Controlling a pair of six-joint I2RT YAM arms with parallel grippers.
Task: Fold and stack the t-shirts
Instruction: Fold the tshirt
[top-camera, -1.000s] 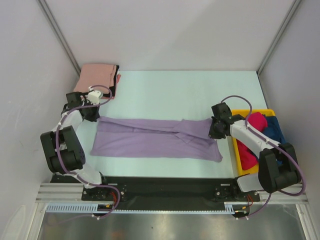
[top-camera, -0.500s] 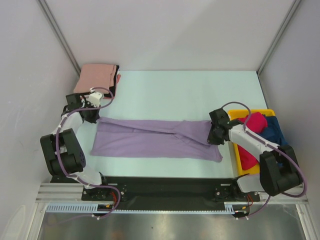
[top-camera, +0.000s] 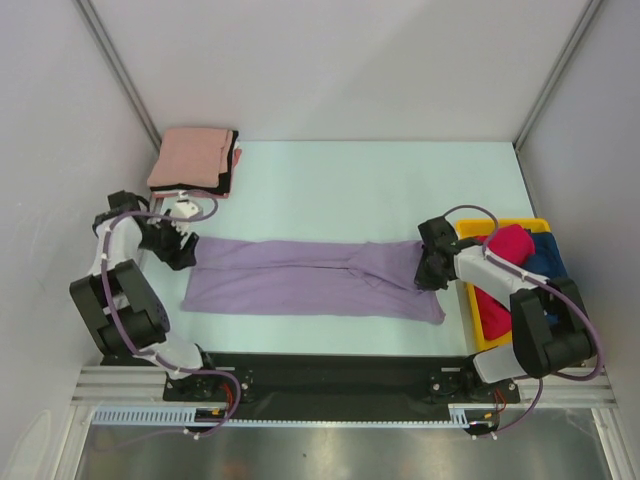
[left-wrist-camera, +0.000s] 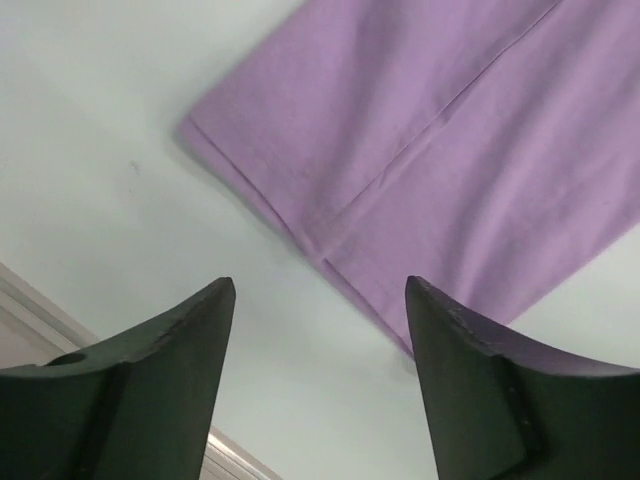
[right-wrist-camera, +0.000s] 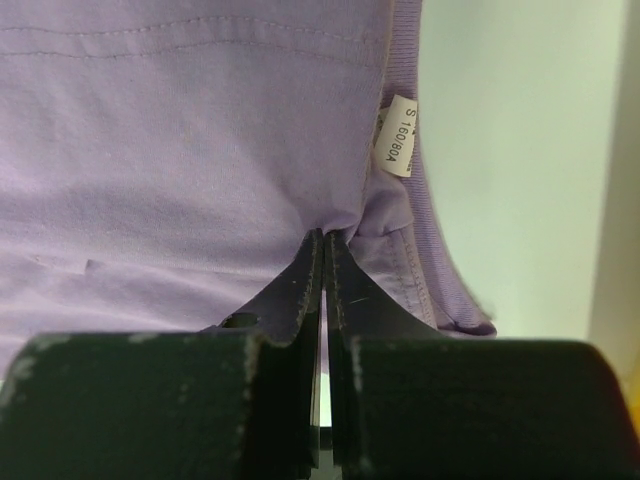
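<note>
The right gripper is pinching the t-shirt's other end, and the lavender t-shirt's loose far corner (top-camera: 202, 242) (left-wrist-camera: 200, 128) lies outward and below, so the left gripper needs to move outward next, then down onto it.
A lavender t-shirt (top-camera: 300, 278), folded into a long band, lies across the front of the table. My right gripper (top-camera: 425, 270) is shut on its right end. In the right wrist view the closed gripper (right-wrist-camera: 325, 238) pinches bunched cloth (right-wrist-camera: 180, 150) just beside the collar and a white size tag (right-wrist-camera: 398, 137). My left gripper (top-camera: 183, 251) stands open just off the band's upper left corner. In the left wrist view nothing lies inside the gripper (left-wrist-camera: 320, 288), and the shirt's corner (left-wrist-camera: 440, 150) lies ahead on the table. A folded salmon pink t-shirt (top-camera: 190, 155) rests on a black one (top-camera: 234, 165) at the back left.
A yellow bin (top-camera: 478, 332) sits at the right edge behind my right arm, holding a red t-shirt (top-camera: 507, 245) and a dark blue one (top-camera: 548, 262). White walls close in on both sides; the table's left edge rail (left-wrist-camera: 30, 300) is near my left gripper.
My left gripper has opened, let go of the lavender shirt's left corner, and its arm swung outward to the left. The right gripper stays shut on the shirt's right end.
</note>
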